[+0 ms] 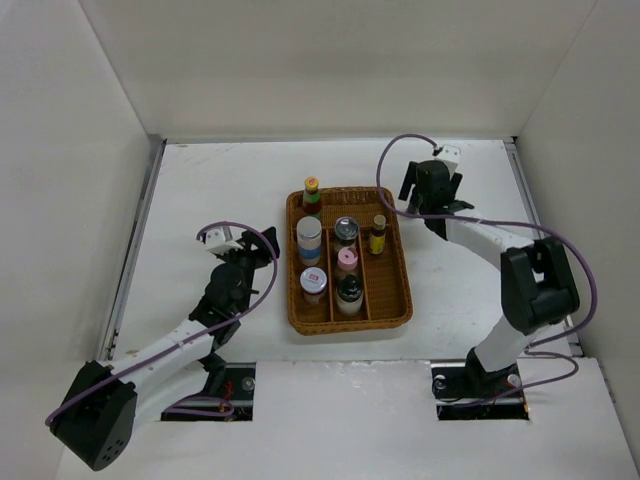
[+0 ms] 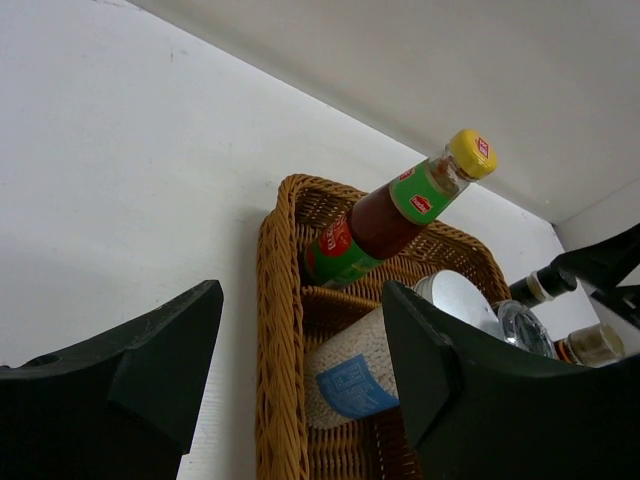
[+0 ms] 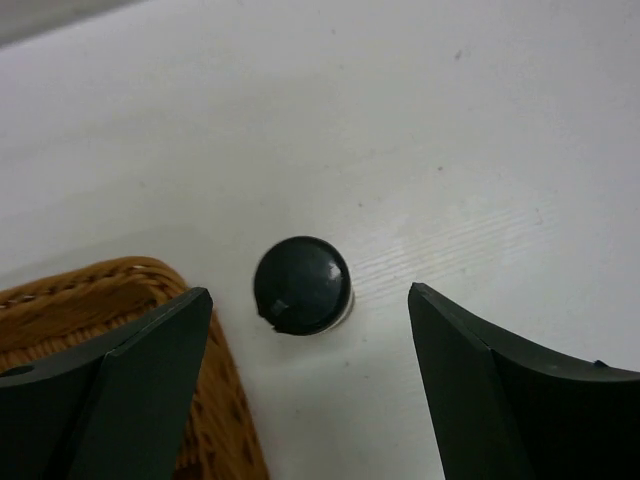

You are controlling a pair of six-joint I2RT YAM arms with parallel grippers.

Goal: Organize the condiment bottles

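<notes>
The bottle's black cap (image 3: 303, 285) is below my right gripper, lined up between the open fingers, so I should next move the gripper down and outward around the cap and close it.
A wicker basket (image 1: 292, 300) sits mid-table with several condiment bottles standing in it, among them a yellow-capped red sauce bottle (image 1: 312, 193) and a white jar (image 1: 310, 240). My right gripper (image 1: 432, 205) is open just past the basket's far right corner. In the right wrist view it (image 3: 308, 292) hangs straight above a black-capped bottle (image 3: 302, 284) that stands on the table beside the basket's edge (image 3: 90, 290). My left gripper (image 1: 255, 250) is open and empty left of the basket. In the left wrist view it (image 2: 302, 290) faces the basket's rim (image 2: 270, 330), the sauce bottle (image 2: 390, 215) and the white jar (image 2: 360, 375).
White walls enclose the table on the left, back and right. The basket also holds a glass-lidded jar (image 1: 346, 230), a pink-capped bottle (image 1: 347, 260), a black-capped bottle (image 1: 349, 290), a red-labelled jar (image 1: 314, 282) and a small yellow bottle (image 1: 378, 235).
</notes>
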